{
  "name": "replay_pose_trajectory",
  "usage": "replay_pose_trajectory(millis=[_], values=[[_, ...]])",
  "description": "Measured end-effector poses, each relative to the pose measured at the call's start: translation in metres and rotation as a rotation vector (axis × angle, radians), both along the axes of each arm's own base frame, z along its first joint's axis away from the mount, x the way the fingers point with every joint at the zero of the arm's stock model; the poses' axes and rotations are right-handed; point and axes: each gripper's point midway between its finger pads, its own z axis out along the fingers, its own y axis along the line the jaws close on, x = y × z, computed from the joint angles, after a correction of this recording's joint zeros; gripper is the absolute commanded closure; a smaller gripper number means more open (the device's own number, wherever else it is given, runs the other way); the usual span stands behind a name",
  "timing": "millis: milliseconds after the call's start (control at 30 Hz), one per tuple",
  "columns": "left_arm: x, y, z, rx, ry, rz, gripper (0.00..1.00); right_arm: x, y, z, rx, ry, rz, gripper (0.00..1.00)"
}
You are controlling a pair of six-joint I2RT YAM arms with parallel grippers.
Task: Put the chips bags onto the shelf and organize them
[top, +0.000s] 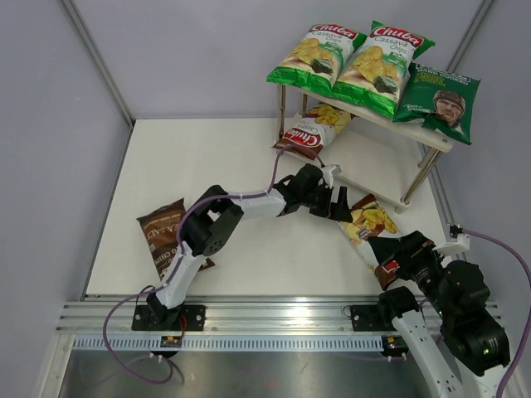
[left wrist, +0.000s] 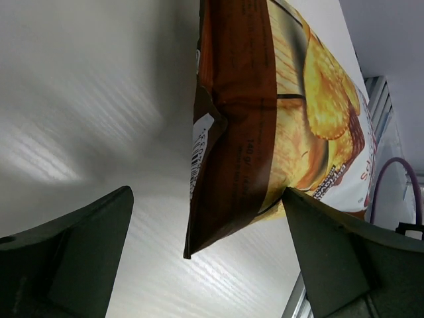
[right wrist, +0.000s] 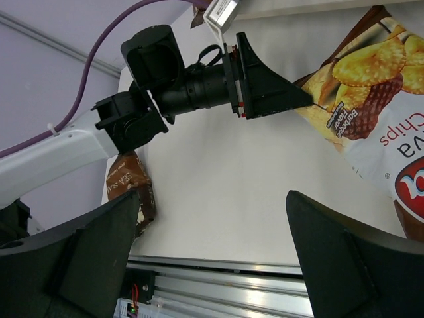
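My left gripper should next move its open fingers gently farther over the second brown-red Chuba bag's corner (top: 345, 227) (left wrist: 213, 228) between them and close, because they are already on either side of that corner.
The shelf (top: 371, 159) stands at the back right. Its top board holds two green Chuba bags (top: 314, 55) (top: 384, 66) and the dark green portrait bag (top: 440, 101). A brown-red Chuba bag (top: 311, 128) lies on the left of the lower board. The second brown-red Chuba bag (top: 371, 222) lies on the table in front of the shelf. My left gripper (top: 337, 204) is open, its jaws either side of that bag's corner (left wrist: 218, 199) without touching it. My right gripper (right wrist: 212, 258) is open and empty above the table's near edge. The dark brown Kettle bag (top: 166, 236) lies at the near left.
Grey walls enclose the white table (top: 216, 166) on the left, back and right. An aluminium rail (top: 274, 319) runs along the near edge. The left arm (top: 249, 203) stretches across the middle. A purple cable (top: 514, 257) loops at the right.
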Motion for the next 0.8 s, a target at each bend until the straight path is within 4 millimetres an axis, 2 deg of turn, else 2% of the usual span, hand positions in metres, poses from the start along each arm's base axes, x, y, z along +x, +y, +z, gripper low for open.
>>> replay_pose_trajectory(millis=[267, 433, 600, 667, 700, 767, 800], values=[[0.002, -0.020, -0.006, -0.096, 0.054, 0.007, 0.01, -0.006, 0.002, 0.002, -0.009, -0.005, 0.030, 0.00], [-0.009, -0.039, -0.003, -0.193, 0.072, -0.023, 0.01, -0.006, 0.002, 0.003, -0.015, -0.008, 0.033, 0.01], [-0.022, -0.053, 0.010, -0.286, 0.080, -0.029, 0.02, -0.007, 0.003, 0.003, -0.014, -0.010, 0.034, 0.01], [-0.023, -0.057, 0.016, -0.326, 0.082, -0.020, 0.06, -0.007, 0.003, 0.003, -0.012, -0.011, 0.037, 0.00], [-0.021, -0.059, 0.018, -0.344, 0.088, -0.013, 0.16, -0.007, 0.003, 0.003, -0.012, -0.011, 0.038, 0.01], [-0.018, -0.061, 0.020, -0.370, 0.094, 0.005, 0.24, -0.007, 0.003, 0.003, -0.012, -0.011, 0.038, 0.01], [-0.017, -0.062, 0.019, -0.381, 0.098, 0.014, 0.37, -0.007, 0.003, 0.003, -0.012, -0.011, 0.039, 0.00]])
